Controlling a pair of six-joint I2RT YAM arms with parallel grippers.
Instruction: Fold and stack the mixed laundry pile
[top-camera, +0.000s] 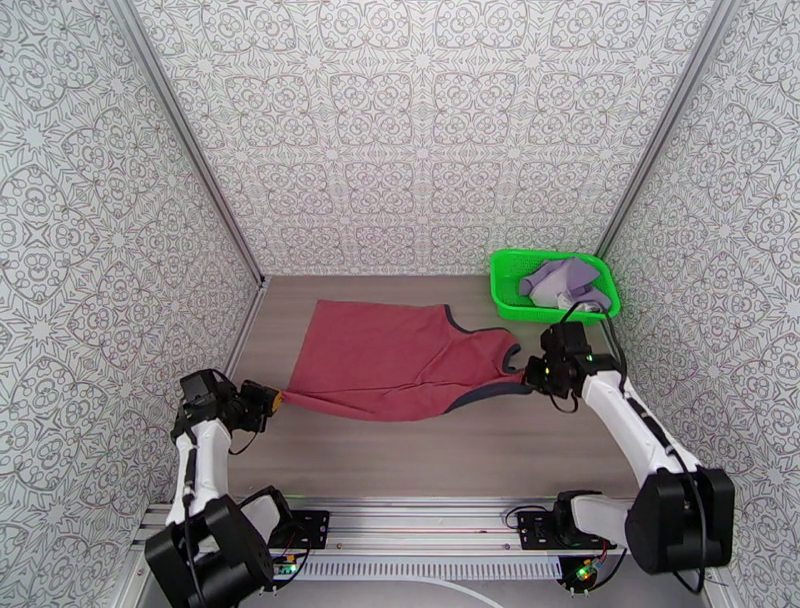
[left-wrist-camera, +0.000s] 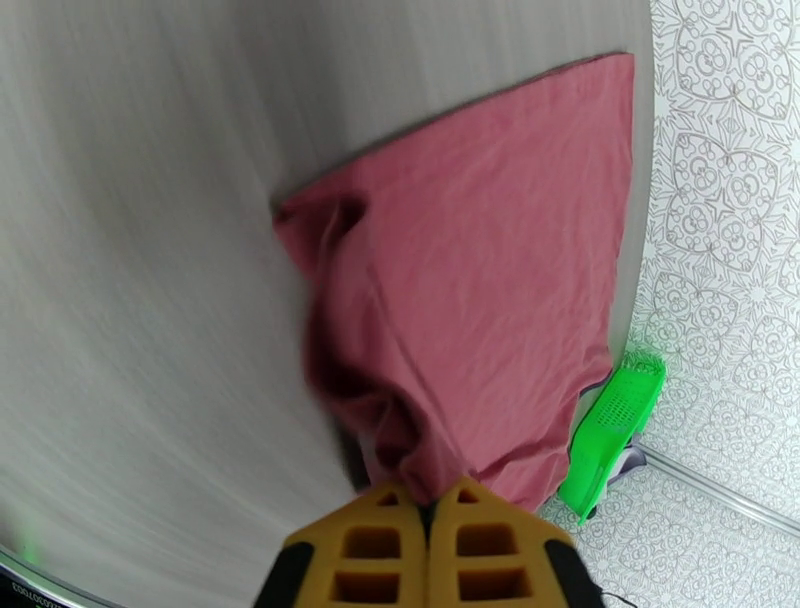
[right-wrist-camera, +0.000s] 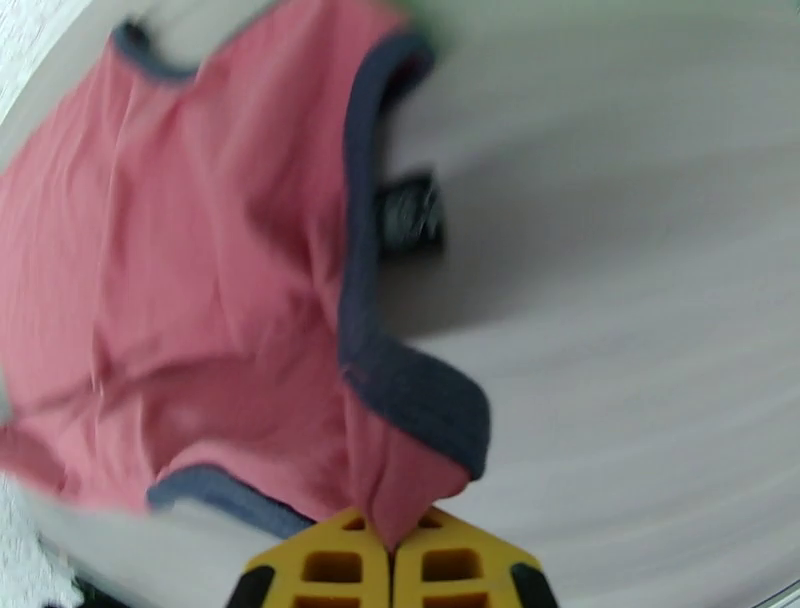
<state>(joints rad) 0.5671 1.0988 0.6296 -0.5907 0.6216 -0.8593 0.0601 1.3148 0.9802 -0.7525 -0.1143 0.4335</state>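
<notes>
The shirt's strap goes outward and down onto the far shoulder strap next, then leaves my right gripper, as the shirt's near side is lifted but not yet laid over the far side.
A dark red tank top (top-camera: 395, 358) with dark trim lies spread across the middle of the table, stretched between my two grippers. My left gripper (top-camera: 274, 398) is shut on the shirt's near-left bottom corner; in the left wrist view the red cloth (left-wrist-camera: 470, 290) bunches into the closed yellow fingers (left-wrist-camera: 380, 545). My right gripper (top-camera: 527, 375) is shut on a shoulder strap at the shirt's right end; in the right wrist view the strap (right-wrist-camera: 400, 480) runs between the yellow fingers (right-wrist-camera: 460, 565). A lavender garment (top-camera: 565, 280) lies in the green basket.
The green mesh basket (top-camera: 505, 290) stands at the back right corner of the table, close behind my right gripper. Patterned walls enclose the table on the left, back and right. Bare tabletop (top-camera: 430, 455) lies between the shirt and the arm bases.
</notes>
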